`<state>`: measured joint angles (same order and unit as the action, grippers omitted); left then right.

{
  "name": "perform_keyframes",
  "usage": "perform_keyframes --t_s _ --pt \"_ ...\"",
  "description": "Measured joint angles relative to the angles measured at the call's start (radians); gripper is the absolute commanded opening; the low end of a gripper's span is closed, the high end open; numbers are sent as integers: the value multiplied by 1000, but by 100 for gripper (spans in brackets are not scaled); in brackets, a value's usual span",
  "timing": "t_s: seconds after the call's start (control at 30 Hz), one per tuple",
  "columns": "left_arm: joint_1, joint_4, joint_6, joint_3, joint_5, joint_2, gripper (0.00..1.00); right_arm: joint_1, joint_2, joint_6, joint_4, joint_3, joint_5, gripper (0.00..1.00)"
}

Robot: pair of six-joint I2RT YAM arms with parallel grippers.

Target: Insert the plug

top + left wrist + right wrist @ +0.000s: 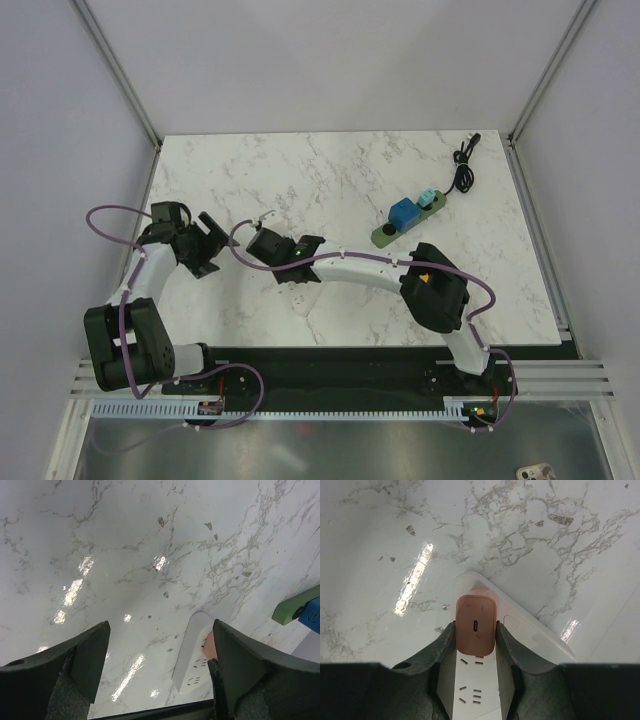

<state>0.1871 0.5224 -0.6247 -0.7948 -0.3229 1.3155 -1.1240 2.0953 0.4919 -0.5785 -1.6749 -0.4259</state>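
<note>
The right gripper will move outward and toward the right in the top view and then release the pink plug, since the plug stands upright on the white power strip (300, 297).
A pink plug (476, 625) stands upright on the face of a white power strip (530, 630), and my right gripper (475, 628) is shut on its two sides. The prongs are hidden beneath the plug body. Free sockets show on the strip nearer the wrist. In the top view the right gripper (300, 262) hangs over the strip (300, 297) near the table's front middle. My left gripper (207, 250) is to the left of it, open with nothing between its fingers (95, 645). The left wrist view shows the strip (192, 655) and a sliver of the plug (209, 645) beside its right finger.
A green power strip (405, 222) carrying a blue adapter and a teal one lies at the back right, also showing at the right edge of the left wrist view (295, 607). A coiled black cable (462, 168) lies behind it. The marble table's front edge (350, 345) runs just before the arm bases.
</note>
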Motion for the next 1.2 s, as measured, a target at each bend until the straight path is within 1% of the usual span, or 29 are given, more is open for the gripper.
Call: perform_keyframes --t_s 0.1,0.2,0.23,0.3,0.33,0.4,0.43,0.5,0.53,0.57,0.6,0.63,0.73,0.8,0.9,1.07,1.2 --pt "1 -1 0 0 -11 -9 91 32 -2 -13 -1 1 -1 9" --pt "2 -2 2 0 -38 -13 91 73 -2 -29 -2 -1 -4 13" --pt "2 -5 5 0 -59 -14 91 90 -2 -37 -7 -4 -5 19" --pt "2 -24 19 4 -116 -20 91 111 -2 -48 -20 -10 -10 26" --pt "2 -41 24 12 -141 -29 91 121 -2 -55 -31 -14 -11 33" --pt "2 -77 33 39 -207 -64 91 135 0 -67 -57 -26 -15 41" --pt "2 -95 38 53 -237 -87 91 141 2 -72 -74 -35 -15 51" --pt "2 -126 43 77 -290 -130 92 146 4 -84 -100 -50 -13 57" --pt "2 -142 44 86 -313 -148 94 146 4 -90 -111 -64 -9 65" --pt "1 -156 45 92 -331 -159 96 146 4 -93 -117 -76 -4 70" --pt "1 -182 44 100 -360 -170 100 146 4 -98 -120 -92 3 84" --pt "1 -196 44 105 -374 -172 100 146 3 -97 -119 -103 9 89" --pt "0 -257 42 133 -434 -167 100 146 -13 -103 -120 -114 25 94" --pt "0 -276 41 148 -463 -163 100 145 -31 -97 -123 -111 32 94" --pt "-2 -299 39 162 -495 -164 100 145 -101 -72 -126 -58 37 94" --pt "-26 -344 37 164 -539 -165 98 169 -318 -2 -159 93 55 95" --pt "-42 -368 34 164 -566 -166 96 261 -539 68 -177 270 65 97"
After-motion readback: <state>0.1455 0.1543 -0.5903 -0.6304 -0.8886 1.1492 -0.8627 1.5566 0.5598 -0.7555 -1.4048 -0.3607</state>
